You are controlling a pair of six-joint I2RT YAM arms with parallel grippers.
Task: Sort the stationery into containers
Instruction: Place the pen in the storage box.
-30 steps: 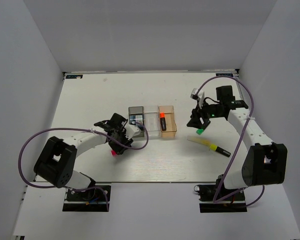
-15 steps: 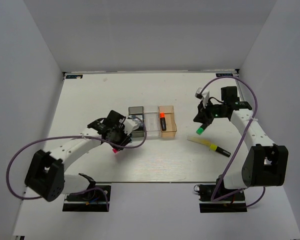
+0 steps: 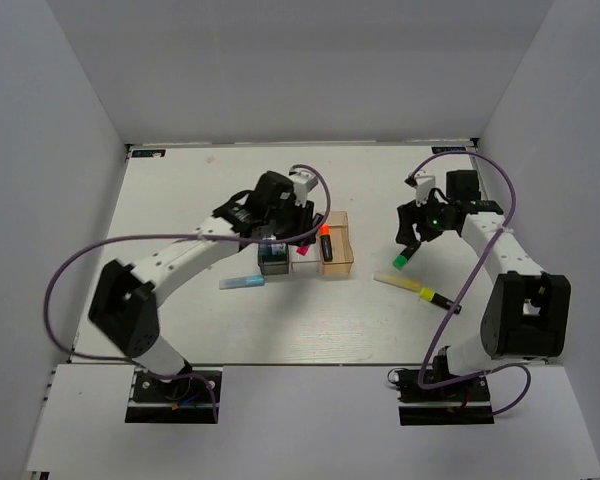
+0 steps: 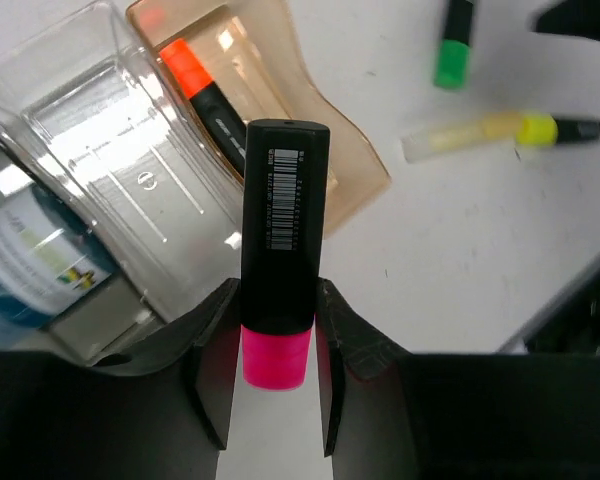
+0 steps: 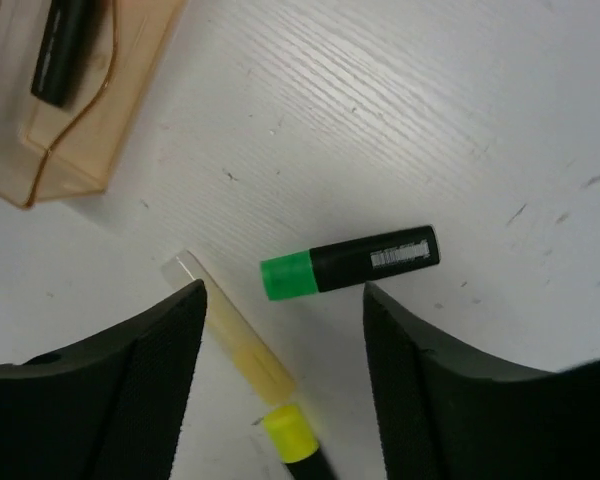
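I should move my left gripper toward the orange-tan bin (image 3: 338, 245) (image 4: 257, 92), turning it and lowering it over the open space, because an orange highlighter lies there.
My left gripper (image 4: 277, 300) is shut on a pink-ended black highlighter (image 4: 283, 220) and holds it over the clear bin (image 4: 130, 130); from above the gripper (image 3: 285, 232) hangs over the row of bins. The smoky grey bin (image 3: 274, 262) holds a blue-white block (image 4: 30, 250). The orange-tan bin (image 3: 338, 262) holds an orange highlighter (image 4: 205, 95). My right gripper (image 5: 280, 300) is open above a green highlighter (image 5: 350, 265) lying on the table (image 3: 402, 258). A pale-yellow stick (image 5: 235, 340) and a yellow highlighter (image 5: 290, 435) lie beside it.
A light-blue stick (image 3: 242, 282) lies on the table in front of the grey bin. White walls close the table at the left, back and right. The left arm's purple cable loops over the table's left part.
My left gripper has carried the pink highlighter from the table at the front left up and right to over the bins. The right gripper has shifted slightly right; the green highlighter stayed put.
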